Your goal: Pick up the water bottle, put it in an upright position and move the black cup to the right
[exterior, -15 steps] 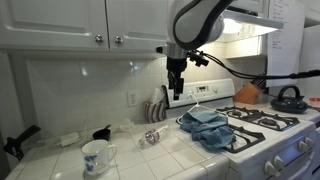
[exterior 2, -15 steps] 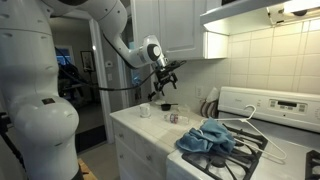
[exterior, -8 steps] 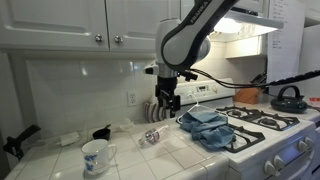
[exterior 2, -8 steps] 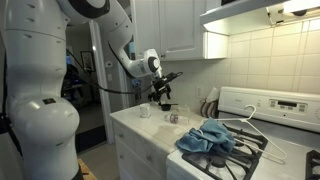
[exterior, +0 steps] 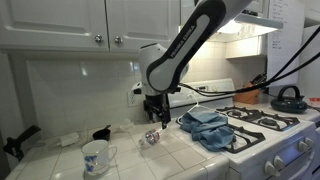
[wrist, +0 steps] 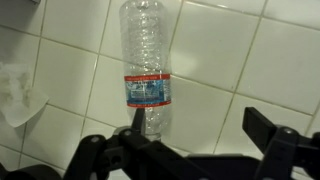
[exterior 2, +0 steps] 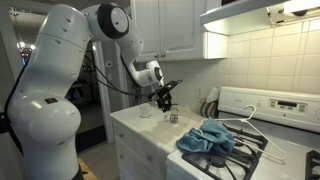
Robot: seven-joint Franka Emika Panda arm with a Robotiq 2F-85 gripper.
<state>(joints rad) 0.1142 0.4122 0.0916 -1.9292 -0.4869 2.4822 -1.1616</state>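
Next, my gripper will shift left in the wrist view and down around the bottle's end past the label (exterior: 143, 142) (wrist: 156, 122), which lies below on that side, outside my fingers.
The water bottle (wrist: 146, 60) is a clear plastic bottle with a red and blue label band. It lies on its side on the white tiled counter and also shows in both exterior views (exterior: 152, 137) (exterior 2: 172, 117). My gripper (wrist: 200, 125) is open and empty just above it, with the bottle's lower end beside one finger (wrist: 135, 122) and not between the two. In the exterior views the gripper (exterior: 152, 112) (exterior 2: 163, 100) hangs a short way over the bottle. The black cup (exterior: 102, 132) stands near the back wall, left of the bottle.
A white mug (exterior: 95, 155) stands at the counter's front. A blue cloth (exterior: 207, 128) lies by the stove (exterior: 265, 125), with a white hanger (exterior 2: 270, 155) on the burners. A striped tissue box stands at the wall. A crumpled white thing (wrist: 15, 95) lies nearby.
The arm has swung left and come down from well above the counter to just over the lying bottle. The bottle and cups have not moved.
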